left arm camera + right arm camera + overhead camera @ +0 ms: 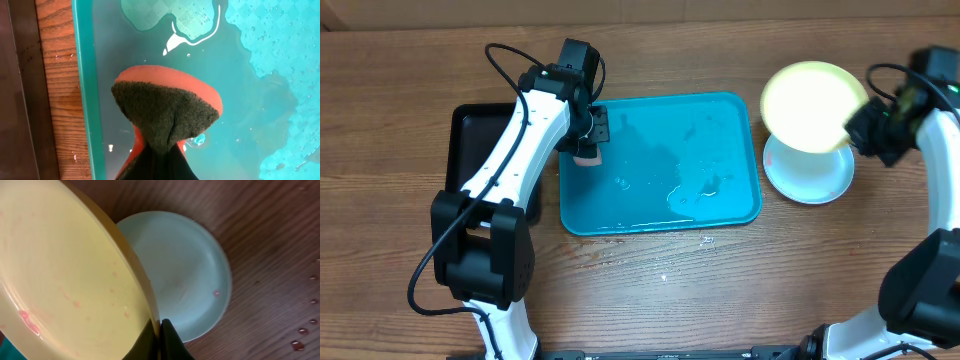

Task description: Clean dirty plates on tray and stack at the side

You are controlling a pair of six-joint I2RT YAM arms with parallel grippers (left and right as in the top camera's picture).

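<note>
The pale plate (809, 174) (184, 274) lies below my right gripper, so next my gripper will lower the tilted yellow-green plate down onto it and let go of the yellow-green plate's rim.
The teal tray (740, 110) lies mid-table, wet, with no plates on it. My left gripper (588, 140) is shut on a red sponge with a dark scrub face (167, 107), held over the tray's left end (87, 100). My right gripper (865, 128) is shut on the rim of the yellow-green plate (810, 105) and holds it tilted above a pale plate (815, 175) lying on the table right of the tray. In the right wrist view the yellow-green plate (65, 280) has faint pink smears, and the pale mint plate (185, 270) lies under it. I see no third plate.
A black tray (470, 140) sits left of the teal tray, under my left arm. Water pools on the teal tray (705, 185), and droplets lie on the wood in front of it (705, 240) and beside the pale plate (300, 337).
</note>
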